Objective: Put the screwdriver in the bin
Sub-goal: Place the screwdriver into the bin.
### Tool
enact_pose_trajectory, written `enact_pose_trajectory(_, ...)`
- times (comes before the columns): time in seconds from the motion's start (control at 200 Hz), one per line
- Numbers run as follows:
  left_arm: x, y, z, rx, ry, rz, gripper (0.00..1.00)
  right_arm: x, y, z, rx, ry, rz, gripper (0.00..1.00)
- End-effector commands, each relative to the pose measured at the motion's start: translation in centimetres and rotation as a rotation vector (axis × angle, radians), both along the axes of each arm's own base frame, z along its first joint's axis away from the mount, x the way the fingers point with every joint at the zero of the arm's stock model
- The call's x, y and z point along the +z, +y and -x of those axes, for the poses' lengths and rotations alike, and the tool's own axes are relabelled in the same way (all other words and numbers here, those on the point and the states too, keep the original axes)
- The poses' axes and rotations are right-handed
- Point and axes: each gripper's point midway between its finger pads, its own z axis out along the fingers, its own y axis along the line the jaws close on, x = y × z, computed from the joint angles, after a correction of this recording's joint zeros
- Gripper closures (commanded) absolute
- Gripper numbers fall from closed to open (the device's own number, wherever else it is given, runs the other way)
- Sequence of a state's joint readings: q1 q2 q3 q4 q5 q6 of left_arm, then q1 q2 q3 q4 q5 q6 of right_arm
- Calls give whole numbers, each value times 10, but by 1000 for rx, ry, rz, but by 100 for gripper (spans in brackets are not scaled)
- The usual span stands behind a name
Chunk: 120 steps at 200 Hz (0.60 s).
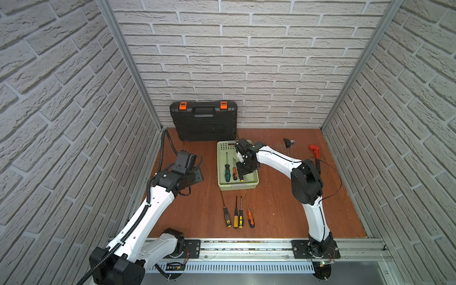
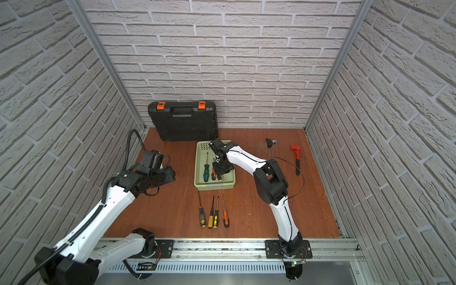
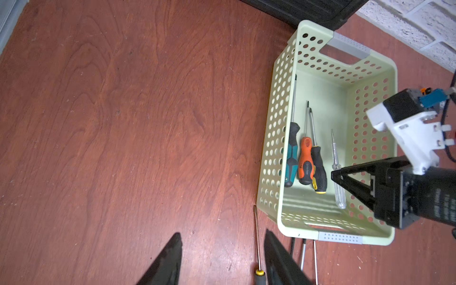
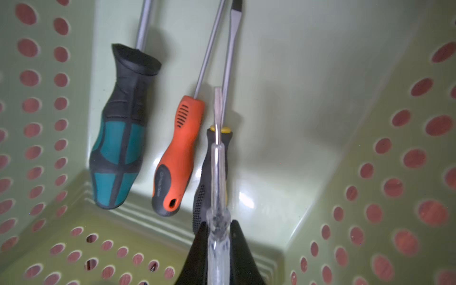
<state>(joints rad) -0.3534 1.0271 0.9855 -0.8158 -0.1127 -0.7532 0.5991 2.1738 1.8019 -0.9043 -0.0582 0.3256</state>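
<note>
The clear-handled screwdriver goes down from my right gripper onto the bare bottom of the bin beside the black-yellow screwdriver for release next. That part of the bin lies empty.
The pale green bin (image 1: 220, 160) (image 2: 197, 162) stands mid-table. My right gripper (image 4: 218, 225) (image 1: 240, 175) is down inside it, shut on a clear-handled screwdriver (image 4: 217, 172) (image 3: 336, 170) whose blade points along the bin floor. Beside it lie a teal-black screwdriver (image 4: 118, 153), an orange one (image 4: 177, 158) and a black-yellow one (image 3: 318, 170). Several more screwdrivers (image 1: 237, 214) (image 2: 213, 213) lie in a row on the table in front of the bin. My left gripper (image 3: 223, 233) (image 1: 197, 176) hovers open left of the bin, with nothing between its fingers.
A black toolcase (image 1: 204, 121) with orange latches leans on the back wall behind the bin. A red wrench (image 1: 314, 149) and a small black part (image 1: 287, 142) lie at the back right. Brick walls close in three sides.
</note>
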Motion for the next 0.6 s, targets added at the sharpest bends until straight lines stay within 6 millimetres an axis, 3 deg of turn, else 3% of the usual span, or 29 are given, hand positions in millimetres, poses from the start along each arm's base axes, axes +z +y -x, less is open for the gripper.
enact_pose_trajectory(0.0, 2, 6, 0, 27, -23, -5, 46, 8, 0, -15, -24, -49, -9, 90)
enact_pose_trajectory(0.49, 5, 9, 2, 27, -18, -24, 45, -16, -1, -20, -43, -29, 5, 83)
enact_pose_trajectory(0.595, 4, 9, 5, 28, -10, -20, 44, -15, -1, -19, -41, -27, 6, 74)
